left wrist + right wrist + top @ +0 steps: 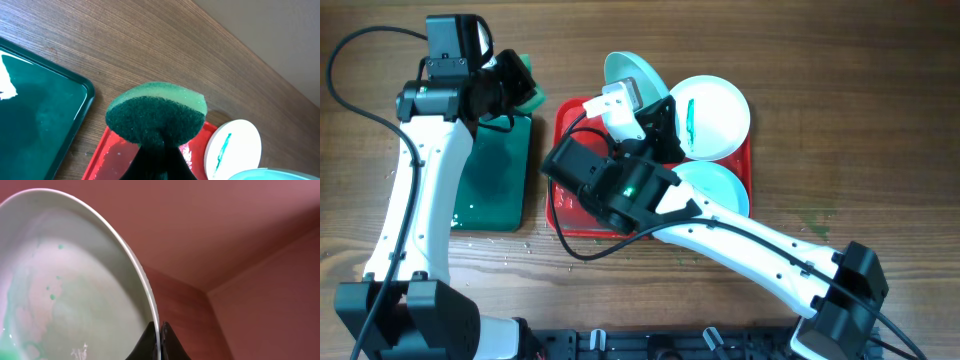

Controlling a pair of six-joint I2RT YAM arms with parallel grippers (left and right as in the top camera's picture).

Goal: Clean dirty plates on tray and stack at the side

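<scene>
I'll next lower my right gripper, tilting down, and release the plate flat on the tray's bare red bottom, clear of other plates.
My right gripper is shut on the rim of a white plate with a pale teal film, held tilted on edge over the back of the red tray. The right wrist view shows the jaws pinching that rim and the plate's smeared face. A second plate with a teal streak lies at the tray's back right. A third, pale teal plate lies at the front right. My left gripper is shut on a green sponge, held left of the tray. The streaked plate also shows in the left wrist view.
A smaller dark green tray lies left of the red tray, also showing in the left wrist view. The red tray's wet floor is below the sponge. Water drops dot the wooden table by the green tray's front.
</scene>
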